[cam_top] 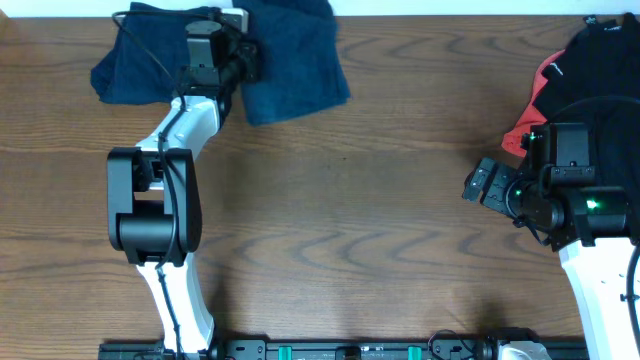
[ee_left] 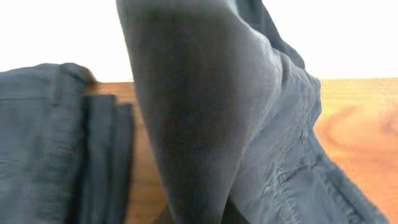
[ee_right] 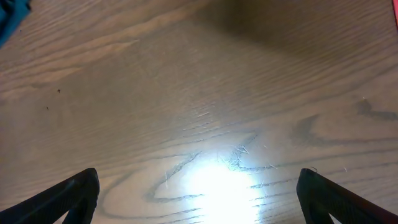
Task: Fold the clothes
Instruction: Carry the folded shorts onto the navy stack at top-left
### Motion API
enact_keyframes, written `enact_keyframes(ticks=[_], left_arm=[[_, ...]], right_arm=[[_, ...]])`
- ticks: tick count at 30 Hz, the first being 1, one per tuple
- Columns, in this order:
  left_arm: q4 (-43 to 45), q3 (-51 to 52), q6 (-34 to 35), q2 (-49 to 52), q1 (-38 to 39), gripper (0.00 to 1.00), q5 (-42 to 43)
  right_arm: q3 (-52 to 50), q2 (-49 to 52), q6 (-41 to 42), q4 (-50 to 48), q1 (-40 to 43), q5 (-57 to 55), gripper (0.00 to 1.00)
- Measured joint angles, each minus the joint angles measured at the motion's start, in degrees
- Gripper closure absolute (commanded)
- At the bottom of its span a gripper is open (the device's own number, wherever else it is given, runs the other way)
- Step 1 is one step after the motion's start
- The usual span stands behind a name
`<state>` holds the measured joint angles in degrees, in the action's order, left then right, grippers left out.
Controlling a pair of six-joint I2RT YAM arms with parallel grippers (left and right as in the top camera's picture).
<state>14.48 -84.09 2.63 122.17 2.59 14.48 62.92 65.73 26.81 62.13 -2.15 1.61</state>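
I should next move my left gripper to the left in the overhead view, over the folded blue cloth [cam_top: 138,62], and release the fold, because the cloth lies that way.
A dark blue garment [cam_top: 290,60] lies folded at the table's far left edge. My left gripper [cam_top: 240,62] holds a pair of dark blue shorts up above the table. In the left wrist view a fold of the blue cloth [ee_left: 205,112] rises straight up from between the jaws, so the gripper is shut on it; the fingertips themselves are hidden by fabric. My right gripper [cam_top: 482,186] hovers over bare wood at the right, open and empty, with both fingertips far apart in the right wrist view [ee_right: 198,193].
A heap of black and red clothes [cam_top: 585,70] sits at the far right corner, just behind the right arm. The wooden table [cam_top: 350,200] stretches between the two arms. The left arm's base [cam_top: 150,215] stands at the near left edge.
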Motion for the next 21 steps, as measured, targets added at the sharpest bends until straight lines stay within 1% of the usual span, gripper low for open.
enact_keyframes(ticks=[5,13,21], left_arm=[[4.46,-0.09,4.0,0.2,-1.03,0.94,-2.8],[5.29,-1.53,10.4,0.22,-2.23,0.94,-3.96],[5.53,-1.77,13.14,0.22,-2.47,0.94,-4.85]], right_arm=[[0.0,0.0,0.0,0.0,0.0,0.0,0.01],[0.0,0.0,0.0,0.0,0.0,0.0,0.01],[0.0,0.0,0.0,0.0,0.0,0.0,0.01]])
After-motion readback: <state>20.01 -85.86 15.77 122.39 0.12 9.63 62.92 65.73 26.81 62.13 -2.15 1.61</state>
